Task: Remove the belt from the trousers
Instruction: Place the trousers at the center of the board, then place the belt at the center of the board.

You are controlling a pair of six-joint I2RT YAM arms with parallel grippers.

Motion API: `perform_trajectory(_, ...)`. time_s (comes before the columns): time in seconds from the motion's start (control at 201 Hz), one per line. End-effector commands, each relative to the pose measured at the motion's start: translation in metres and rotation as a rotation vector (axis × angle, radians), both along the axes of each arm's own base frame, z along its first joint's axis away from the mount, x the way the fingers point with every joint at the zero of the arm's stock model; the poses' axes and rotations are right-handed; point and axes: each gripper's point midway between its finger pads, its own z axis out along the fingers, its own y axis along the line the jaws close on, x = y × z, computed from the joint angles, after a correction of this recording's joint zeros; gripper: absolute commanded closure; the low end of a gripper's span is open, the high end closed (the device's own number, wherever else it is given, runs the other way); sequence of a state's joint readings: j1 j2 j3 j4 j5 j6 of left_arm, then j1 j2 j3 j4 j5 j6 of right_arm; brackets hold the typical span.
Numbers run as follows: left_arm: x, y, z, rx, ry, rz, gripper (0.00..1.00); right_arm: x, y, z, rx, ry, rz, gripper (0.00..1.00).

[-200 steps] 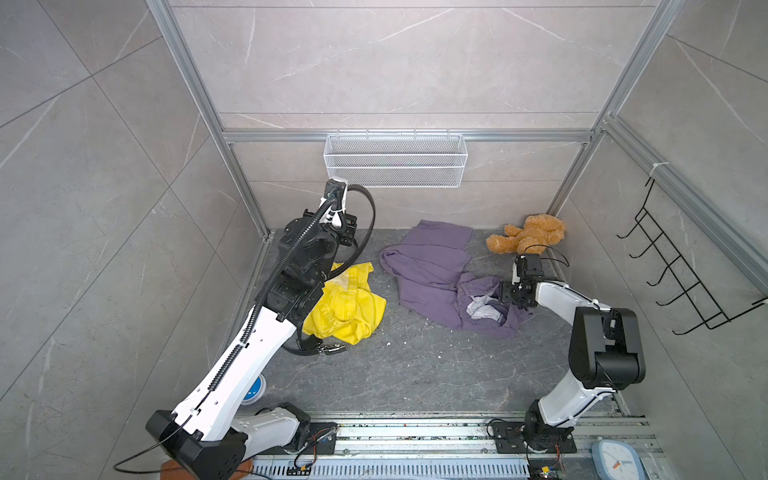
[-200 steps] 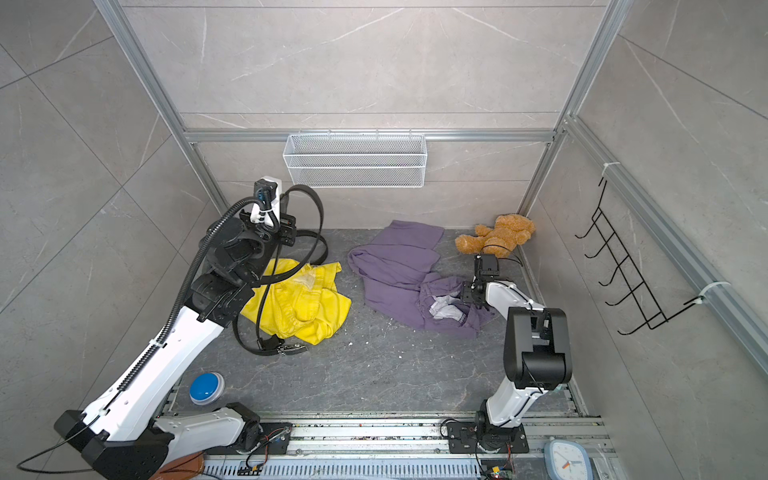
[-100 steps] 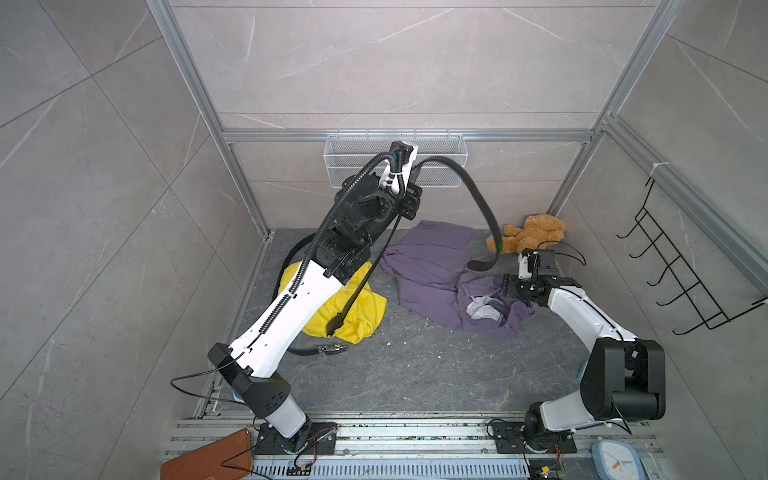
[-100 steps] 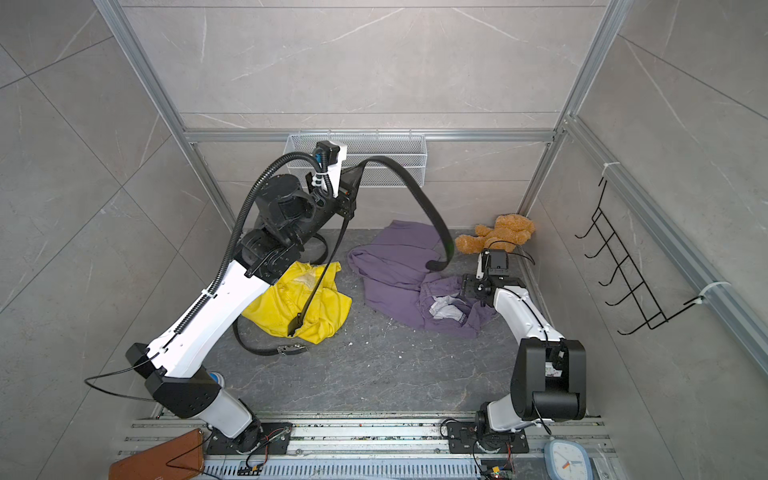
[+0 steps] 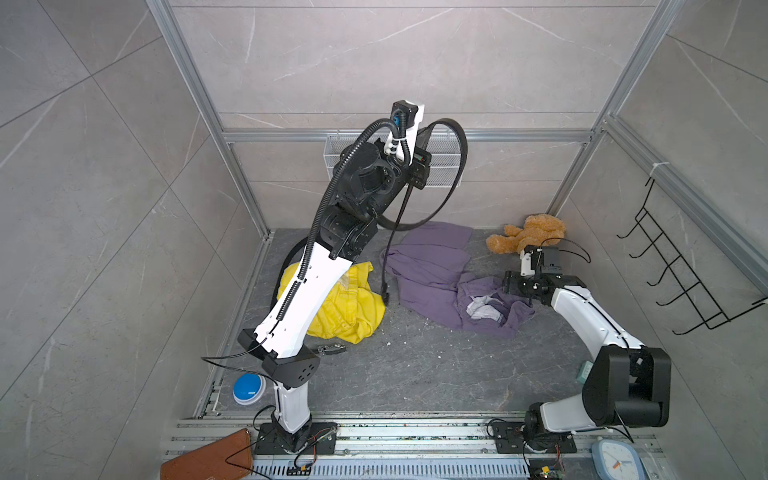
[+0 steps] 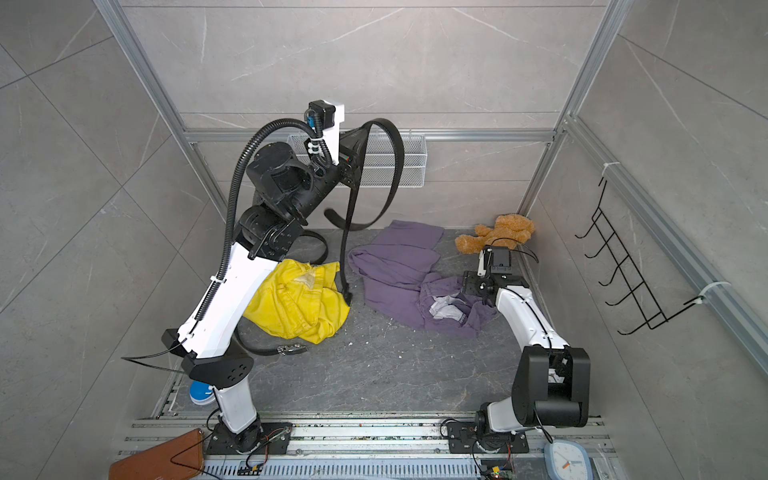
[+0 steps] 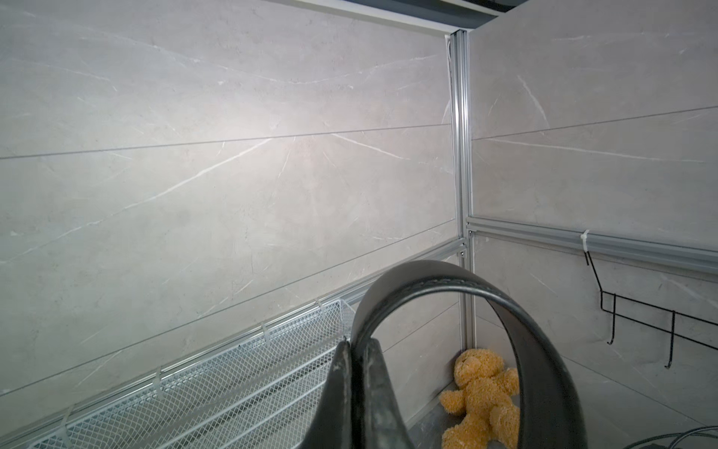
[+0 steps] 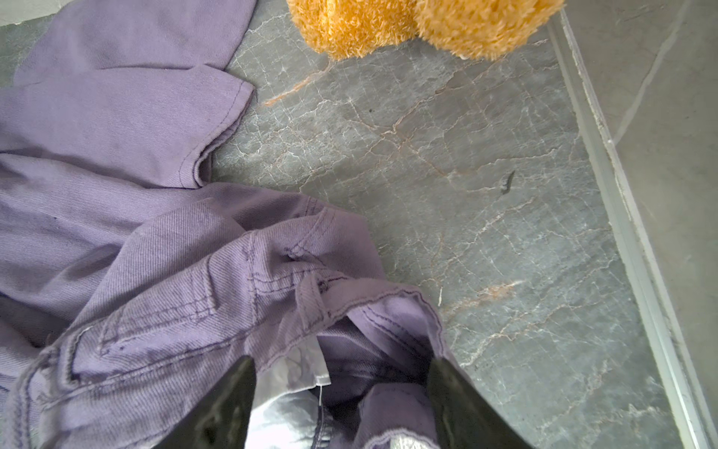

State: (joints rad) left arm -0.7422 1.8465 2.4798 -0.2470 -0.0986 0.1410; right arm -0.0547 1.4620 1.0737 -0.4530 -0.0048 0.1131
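Observation:
Next, the left gripper moves down with its fingers tipping downward and lets go of the black belt over the trousers' edge by the yellow garment, which lies below the gripper.
The black belt hangs in the air in a wide loop in front of the back wall, clear of the purple trousers. My left gripper is raised high and shut on the belt, which shows pinched between the fingers. One strand drops so that its tip hangs by the trousers' left edge. The trousers lie crumpled on the floor. My right gripper stands open low over their waistband, holding nothing; in both top views it sits at the trousers' right end.
A yellow garment lies left of the trousers, with a second black strap and metal buckle beside it. A teddy bear sits in the back right corner. A wire basket hangs on the back wall, a hook rack on the right wall.
The left arm has swung up and rightwards from above the yellow garment to in front of the basket, carrying the belt. The belt's loop has swung back towards the arm. The right gripper stays over the waistband.

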Motion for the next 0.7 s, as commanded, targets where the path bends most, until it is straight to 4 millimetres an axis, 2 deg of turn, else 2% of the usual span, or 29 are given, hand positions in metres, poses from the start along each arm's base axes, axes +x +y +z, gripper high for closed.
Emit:
perform_trajectory(0.0, -0.020, 0.021, 0.027, -0.084, -0.041, 0.012, 1.00, 0.000, 0.001, 0.013, 0.005, -0.025, 0.000, 0.29)
perform_trajectory(0.135, -0.024, 0.031, 0.016, -0.095, -0.017, 0.030, 1.00, 0.000, 0.000, 0.015, 0.000, -0.030, 0.000, 0.29)
perform_trajectory(0.279, -0.030, 0.028, 0.010, -0.101, 0.017, -0.013, 1.00, 0.000, -0.001, 0.018, -0.004, -0.041, -0.002, 0.29)
perform_trajectory(0.424, -0.026, 0.025, -0.004, -0.096, 0.061, -0.015, 1.00, 0.000, -0.002, 0.019, -0.008, -0.044, -0.007, 0.29)
perform_trajectory(0.623, -0.024, 0.048, 0.006, -0.066, 0.007, 0.105, 1.00, -0.001, -0.001, 0.018, -0.006, -0.040, -0.004, 0.30)
perform_trajectory(0.693, -0.018, 0.053, 0.003, -0.041, 0.010, 0.141, 1.00, -0.001, 0.000, 0.018, -0.001, -0.041, -0.003, 0.30)
